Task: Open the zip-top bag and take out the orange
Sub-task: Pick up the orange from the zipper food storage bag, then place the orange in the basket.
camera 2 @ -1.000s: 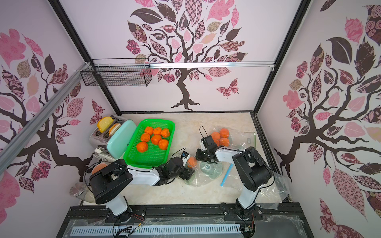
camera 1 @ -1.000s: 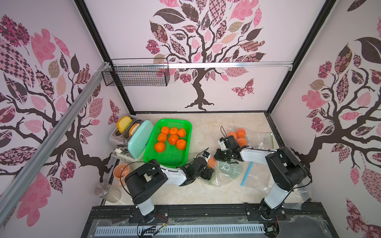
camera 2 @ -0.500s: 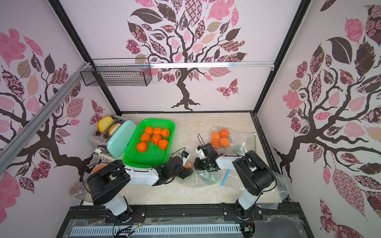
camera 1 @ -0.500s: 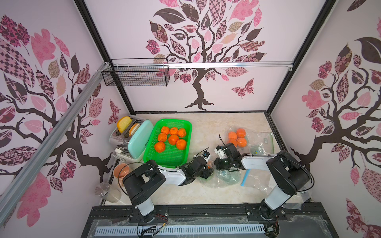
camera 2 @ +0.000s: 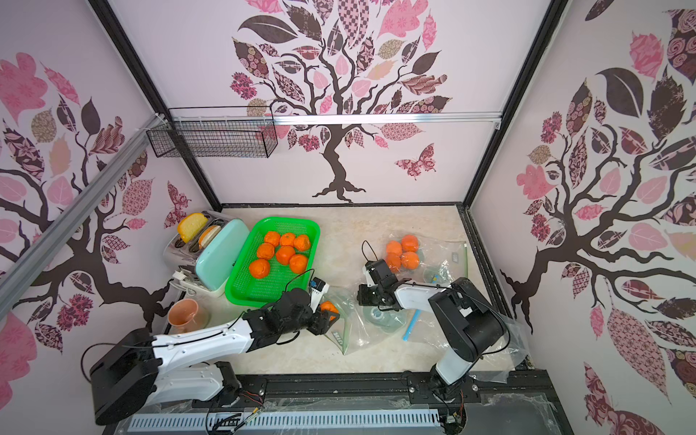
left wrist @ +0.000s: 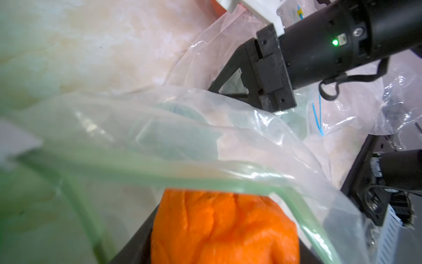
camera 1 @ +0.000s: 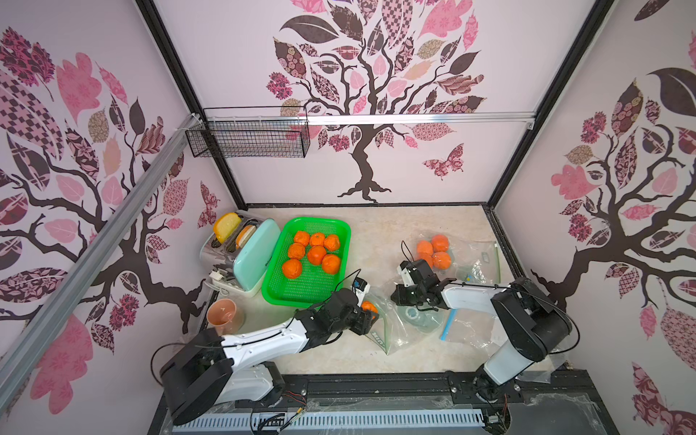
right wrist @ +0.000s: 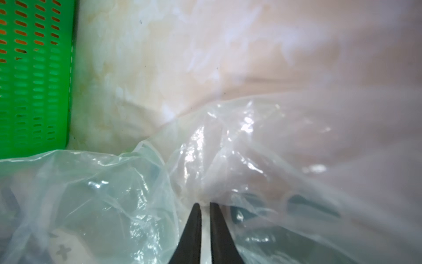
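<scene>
The left gripper moves from the bag's opening outward over the near part of the green tray's bottom next. It lowers the orange to release it, as that spot is bare.
The clear zip-top bag with a green zip edge lies crumpled at the front middle of the table, its mouth towards my left arm. My left gripper is at that mouth, shut on an orange. In the left wrist view the orange fills the space between the dark fingers, just under the green zip rim. My right gripper is shut on the bag's plastic on the far side. In the right wrist view the fingertips pinch a fold of the film. Both top views show the bag between the arms.
A green tray with several oranges stands left of the bag, with a mint toaster and a pink cup beyond it. Another clear bag holding several oranges lies at the back right. More loose bags and a blue zip strip lie near the right arm.
My right gripper has come slightly forward and pinches the bag. My left gripper's jaws have narrowed onto the orange at the bag's mouth.
</scene>
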Robot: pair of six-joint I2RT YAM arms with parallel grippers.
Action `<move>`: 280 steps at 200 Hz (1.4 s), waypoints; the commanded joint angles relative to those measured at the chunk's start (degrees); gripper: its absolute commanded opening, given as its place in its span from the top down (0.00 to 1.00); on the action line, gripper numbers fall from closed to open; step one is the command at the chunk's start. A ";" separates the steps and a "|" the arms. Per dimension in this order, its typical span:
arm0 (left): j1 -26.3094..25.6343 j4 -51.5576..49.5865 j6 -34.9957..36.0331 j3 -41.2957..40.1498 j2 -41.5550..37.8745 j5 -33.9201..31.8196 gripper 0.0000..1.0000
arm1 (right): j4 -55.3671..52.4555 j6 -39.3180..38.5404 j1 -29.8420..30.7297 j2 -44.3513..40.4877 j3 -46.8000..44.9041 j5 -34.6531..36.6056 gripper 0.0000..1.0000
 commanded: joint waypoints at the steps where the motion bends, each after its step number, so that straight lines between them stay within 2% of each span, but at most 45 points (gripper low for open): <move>1: -0.14 -12.13 -2.22 0.19 -5.69 1.67 0.48 | -4.94 -0.23 -0.44 1.56 -0.31 4.58 0.86; 16: -0.14 -18.03 -2.40 1.67 -10.24 -1.88 0.48 | -4.91 -0.28 -0.46 1.38 -0.53 4.68 0.86; 30: 1.01 -22.46 -2.62 3.54 -14.02 -8.58 0.51 | -4.39 -0.15 -0.40 1.30 -0.91 4.42 0.86; 50: 7.10 -26.42 -3.09 8.07 -15.84 -12.90 0.53 | -3.93 0.00 -0.37 1.56 -1.20 3.93 0.86; 62: 10.12 -28.11 -2.56 11.21 -14.70 -17.40 0.53 | -3.60 0.12 -0.42 1.48 -1.44 3.70 0.86; 78: 15.53 -27.05 -0.71 13.61 -11.65 -19.57 0.53 | -3.45 0.23 -0.39 1.22 -1.68 3.45 0.86; 113: 28.41 -22.38 0.29 15.43 -0.31 -15.89 0.53 | -3.16 0.29 -0.42 0.47 -2.08 3.10 0.86; 128: 29.70 -19.16 1.56 15.61 3.88 -19.04 0.53 | -3.10 0.28 -0.39 0.33 -2.30 2.94 0.86; 154: 32.28 -18.46 2.73 18.53 11.12 -19.12 0.52 | -2.90 0.38 -0.39 0.25 -2.50 2.69 0.86; 206: 38.00 -15.45 4.08 22.81 21.80 -14.71 0.52 | -2.70 0.47 -0.39 -0.06 -2.61 2.11 0.86; 225: 38.26 -16.41 4.85 25.32 24.74 -13.92 0.50 | -2.79 0.47 -0.39 -0.27 -2.61 2.09 0.86; 248: 38.40 -15.58 5.34 25.83 26.46 -14.04 0.45 | -2.79 0.43 -0.39 -0.46 -2.65 2.19 0.85; 265: 38.78 -15.48 5.42 26.20 27.44 -13.95 0.31 | -2.79 0.45 -0.39 -0.29 -2.52 2.12 0.84; 280: 38.85 -15.92 5.69 26.79 28.23 -13.46 0.24 | -2.81 0.42 -0.39 -0.28 -2.52 2.01 0.84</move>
